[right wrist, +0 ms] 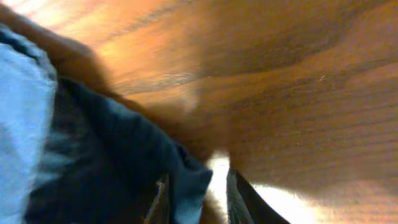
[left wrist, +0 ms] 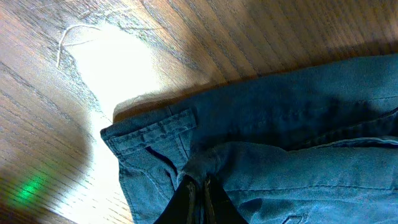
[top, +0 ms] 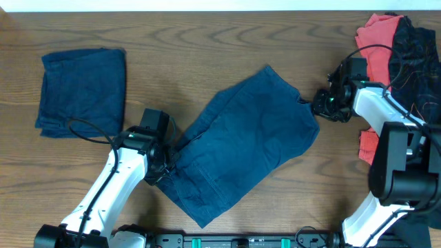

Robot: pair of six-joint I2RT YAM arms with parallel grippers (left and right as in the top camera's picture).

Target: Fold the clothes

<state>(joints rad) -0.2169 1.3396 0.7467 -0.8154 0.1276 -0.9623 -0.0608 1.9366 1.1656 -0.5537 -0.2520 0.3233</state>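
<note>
The garment lies slanted, so next I should bring the pinched denim corner in my left gripper outward of the gripper's fingers onto the bare tabletop and release it.
A blue denim garment (top: 248, 145) lies spread out diagonally on the middle of the table. My left gripper (top: 164, 169) is at its lower left edge. In the left wrist view the fingers (left wrist: 199, 190) are shut on a fold of denim (left wrist: 280, 124) near the waistband with its belt loop. My right gripper (top: 320, 105) is at the garment's right corner. In the right wrist view its fingers (right wrist: 196, 193) are apart, with the dark cloth corner (right wrist: 124, 155) lying between them against the left finger and a gap beside the right finger.
A folded blue garment (top: 83, 89) lies at the back left. A pile of red and black clothes (top: 400, 48) sits at the back right, beside my right arm. Bare wooden table (top: 207, 48) lies between them.
</note>
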